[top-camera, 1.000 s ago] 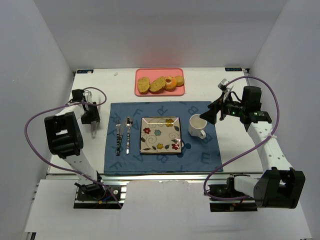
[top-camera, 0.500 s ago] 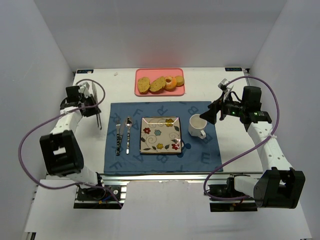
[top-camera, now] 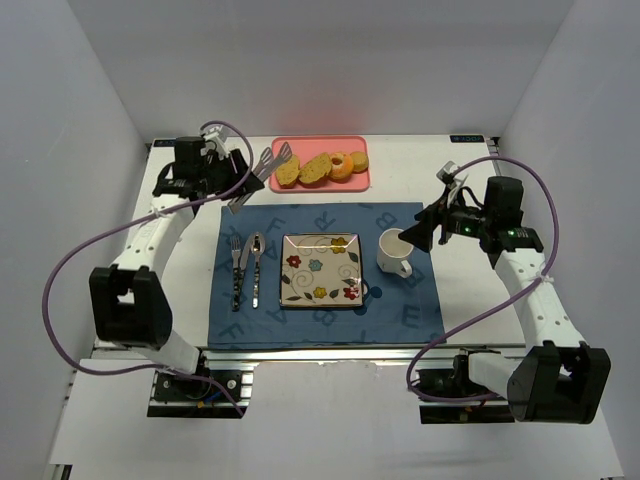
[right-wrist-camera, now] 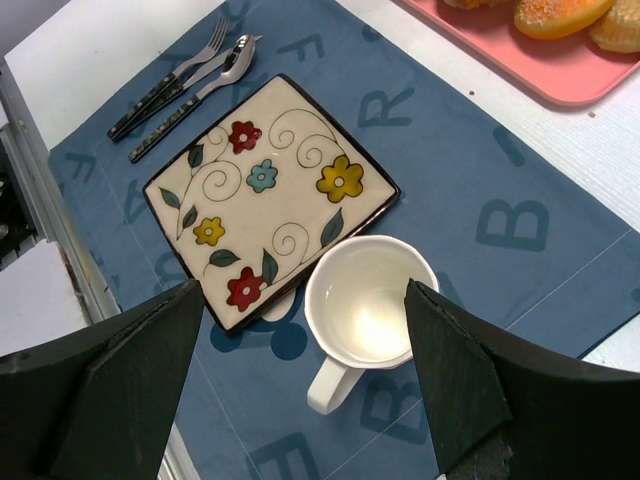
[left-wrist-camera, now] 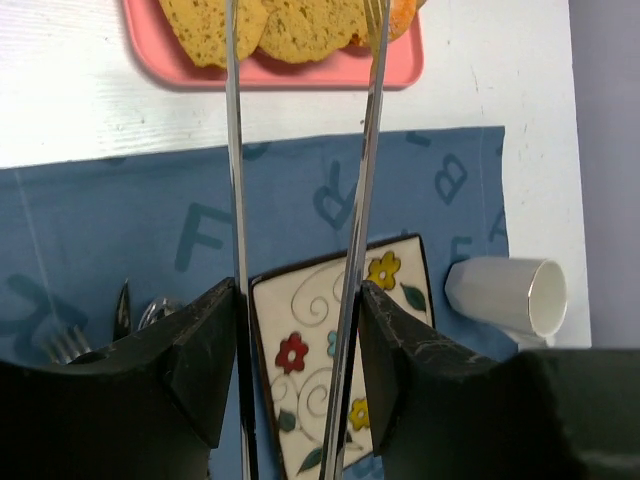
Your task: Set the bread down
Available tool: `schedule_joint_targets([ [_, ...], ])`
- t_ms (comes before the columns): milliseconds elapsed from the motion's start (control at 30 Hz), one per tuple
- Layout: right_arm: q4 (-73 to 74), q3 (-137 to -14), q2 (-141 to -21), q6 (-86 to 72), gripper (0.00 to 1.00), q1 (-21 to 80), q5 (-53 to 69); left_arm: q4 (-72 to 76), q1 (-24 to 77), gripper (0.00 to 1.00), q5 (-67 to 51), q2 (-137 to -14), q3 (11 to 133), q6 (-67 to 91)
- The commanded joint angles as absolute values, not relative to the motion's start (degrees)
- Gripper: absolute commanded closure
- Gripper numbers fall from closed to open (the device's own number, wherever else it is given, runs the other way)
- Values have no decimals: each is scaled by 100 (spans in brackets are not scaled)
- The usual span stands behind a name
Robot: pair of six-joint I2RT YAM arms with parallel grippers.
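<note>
I will next move my left gripper to the right in the top view and lower its spread tongs onto the end bread slice (top-camera: 287, 174) (left-wrist-camera: 200, 30), because it is nearest to the ends of the tongs.
Two bread slices (top-camera: 303, 170) lie in the pink tray (top-camera: 322, 185) at the back, beside a doughnut and a small cake. My left gripper (top-camera: 235, 172) is shut on a pair of metal tongs (top-camera: 262, 170), whose two arms press against the inner faces of the fingers. In the left wrist view the tongs (left-wrist-camera: 236, 150) stand spread apart, with their tips over the bread (left-wrist-camera: 290, 25) on the tray (left-wrist-camera: 300, 75). My right gripper (top-camera: 425, 232) hangs open over the white mug (right-wrist-camera: 370, 300), holding nothing. The flowered square plate (top-camera: 320, 269) is bare.
A blue placemat (top-camera: 400, 310) carries the plate, the mug (top-camera: 393, 253), and a fork and spoon (top-camera: 246, 268) on its left. White walls enclose the table on three sides. Purple cables loop from both arms.
My left arm has swung from the table's left edge up and right to the pink tray, carrying the tongs. The tongs have spread open. The right arm has not moved.
</note>
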State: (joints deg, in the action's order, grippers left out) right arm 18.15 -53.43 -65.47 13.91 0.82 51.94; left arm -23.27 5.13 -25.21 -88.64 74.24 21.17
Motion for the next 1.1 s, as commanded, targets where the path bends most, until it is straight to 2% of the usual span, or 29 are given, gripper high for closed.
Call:
schedule_joint_targets([
  [0,1565,-5256,-6328,1319,13,88,5379,-2179,641,41,-2690,-9280,7978,2487],
  [167,1512,-5142,-6249,1292,13,97,5370,-2346,861,42,-2312,-9930,8585,2347],
  [400,1494,-5080,-6240,1283,13,88,5353,-3330,1388,42,-1557,-11231,10203,1627],
  [567,1485,-5036,-6223,1301,13,70,5300,-3682,1774,42,-381,-11566,10748,1284],
  [767,1450,-5027,-6258,1275,13,70,5317,-3955,2056,42,464,-11663,10846,949],
  [1067,1389,-5054,-6311,1222,12,70,5379,-3885,2250,45,949,-11514,10565,773],
])
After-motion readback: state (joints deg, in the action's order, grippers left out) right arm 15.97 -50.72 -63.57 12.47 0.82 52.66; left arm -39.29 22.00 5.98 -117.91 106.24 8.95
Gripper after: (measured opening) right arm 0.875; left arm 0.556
